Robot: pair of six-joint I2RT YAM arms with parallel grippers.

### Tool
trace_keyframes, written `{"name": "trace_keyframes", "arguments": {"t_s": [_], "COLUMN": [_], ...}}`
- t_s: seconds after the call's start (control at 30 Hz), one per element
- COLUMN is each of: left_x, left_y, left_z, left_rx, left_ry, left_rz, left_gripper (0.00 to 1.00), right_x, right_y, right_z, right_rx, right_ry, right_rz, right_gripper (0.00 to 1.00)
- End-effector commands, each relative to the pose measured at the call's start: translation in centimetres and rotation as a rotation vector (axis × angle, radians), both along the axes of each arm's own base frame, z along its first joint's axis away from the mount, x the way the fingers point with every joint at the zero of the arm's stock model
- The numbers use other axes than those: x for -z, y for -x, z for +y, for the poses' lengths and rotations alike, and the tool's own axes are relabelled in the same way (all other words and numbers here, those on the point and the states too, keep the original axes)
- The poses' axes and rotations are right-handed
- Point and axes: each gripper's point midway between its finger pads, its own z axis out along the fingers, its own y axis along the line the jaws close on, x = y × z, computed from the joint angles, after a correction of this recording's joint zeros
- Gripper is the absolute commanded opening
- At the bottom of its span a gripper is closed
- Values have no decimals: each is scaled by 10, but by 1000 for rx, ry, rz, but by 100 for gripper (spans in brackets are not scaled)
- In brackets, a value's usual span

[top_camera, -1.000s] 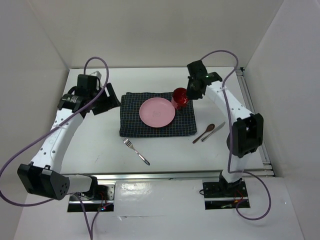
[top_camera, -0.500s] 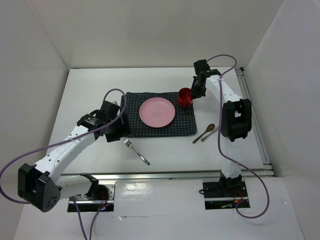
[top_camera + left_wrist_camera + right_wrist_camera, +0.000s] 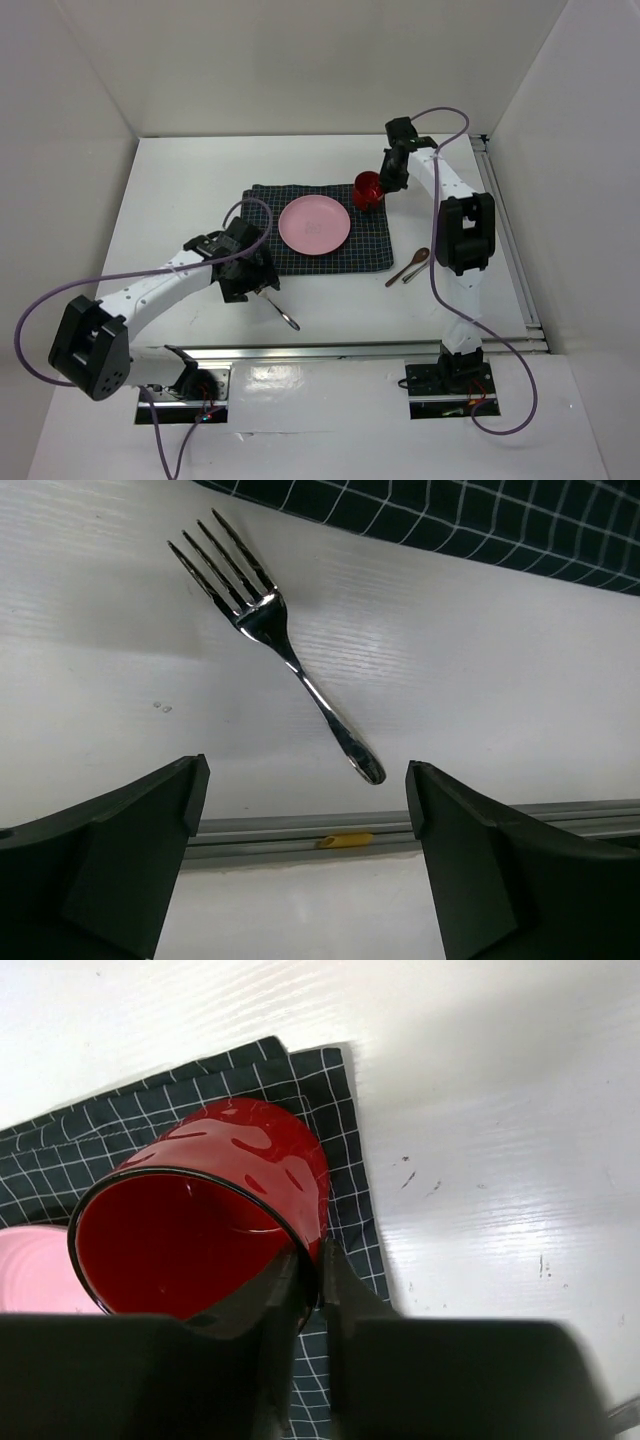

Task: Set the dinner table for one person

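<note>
Next, my left gripper turns its open fingers in line with the fork's handle and lowers to it.
On the white dinner table a dark checked placemat carries a pink plate. A silver fork lies on the bare table just in front of the mat's near left edge. My left gripper hovers over it, open wide, fingers either side of the handle end and touching nothing. From above, the left gripper hides the tines. My right gripper is shut on the rim of a red cup at the mat's far right corner.
A brown spoon and a knife lie side by side on the table right of the placemat. A metal rail runs along the near table edge, just below the fork. White walls enclose the table.
My left arm swung right and toward the near edge, coming over the fork, and its jaws opened wider. The right gripper shifted slightly with the cup still in it.
</note>
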Motion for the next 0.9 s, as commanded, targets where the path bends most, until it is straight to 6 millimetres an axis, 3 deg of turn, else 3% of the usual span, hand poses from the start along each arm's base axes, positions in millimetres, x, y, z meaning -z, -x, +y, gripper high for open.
{"name": "trace_keyframes", "arguments": {"t_s": [0.0, 0.03, 0.07, 0.1, 0.17, 0.27, 0.43, 0.47, 0.67, 0.83, 0.87], "left_x": [1, 4, 7, 8, 10, 22, 36, 40, 60, 79, 81], "left_y": [-8, -4, -2, -3, 2, 8, 3, 2, -4, 3, 6], "left_z": [-4, -5, -8, -7, -13, -16, -22, -22, -19, -20, -18], "left_rx": [-1, 10, 24, 5, 8, -52, -180, -228, -320, -359, -369], "left_ry": [-16, -26, -32, -34, -29, -38, -50, -66, -147, -182, -186], "left_rz": [4, 19, 30, 29, 34, 72, 104, 100, 147, 207, 214], "left_gripper": [100, 100, 99, 99, 94, 87, 77, 75, 74, 61, 56], "right_x": [-30, -34, -40, -44, -62, -100, -132, -147, -173, -190, -185], "right_y": [-24, -27, -24, -26, -27, -23, -7, -3, 15, 27, 28], "right_z": [4, 4, 6, 6, 6, 7, 8, 7, 5, 2, 0], "right_rx": [-11, -11, -17, -17, -17, -24, -45, -46, -59, -67, -66], "right_ry": [-28, -30, -39, -41, -48, -68, -88, -93, -102, -100, -84], "right_rz": [-106, -116, -116, -128, -164, -234, -282, -315, -360, -386, -376], "right_gripper": [21, 51, 67, 79, 92, 95, 95, 95, 95, 96, 96]}}
